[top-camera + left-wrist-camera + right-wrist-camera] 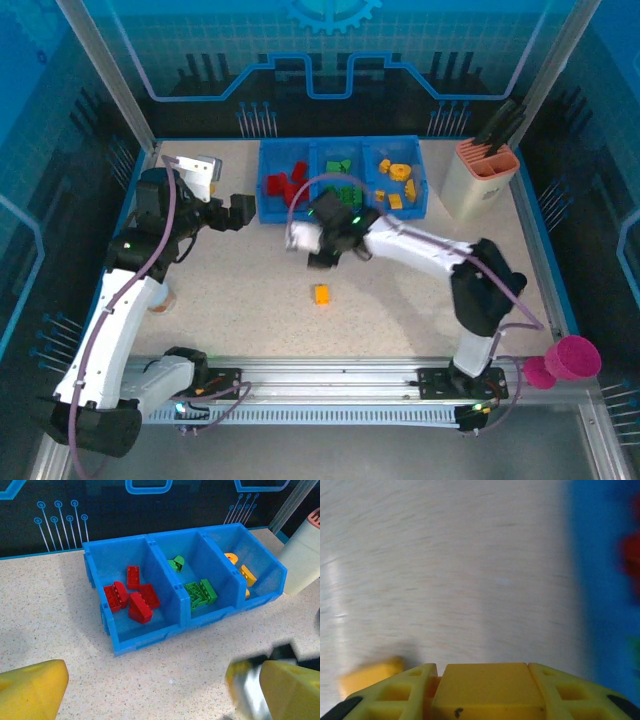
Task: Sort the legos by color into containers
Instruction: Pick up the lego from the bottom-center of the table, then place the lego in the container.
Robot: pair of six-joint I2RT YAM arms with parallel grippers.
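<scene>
The robot next needs to swing its right gripper outward and toward the beige holder to let go of the yellow lego over matching legos, because their container (402, 181) is outward of that gripper.
The blue tray (345, 216) (150, 639) has three containers. Red legos (285, 183) (132, 597) lie in the left one, green legos (342, 166) (200, 592) in the middle, yellow-orange ones (397, 172) (245, 574) in the right. One orange lego (320, 293) (370, 677) lies loose on the table. My right gripper (308, 248) (486, 667), blurred by motion, hangs just in front of the tray, shut on a yellow lego (487, 690) that fills the gap between its fingers (415, 680). My left gripper (238, 208) (165, 672) stands wide open and empty, left of the tray.
A beige holder with an orange rim (478, 180) (302, 560) stands right of the tray. A pink cup (570, 358) sits beyond the table's front right corner. The right gripper (245, 685) shows as a blur close to my left gripper's right finger.
</scene>
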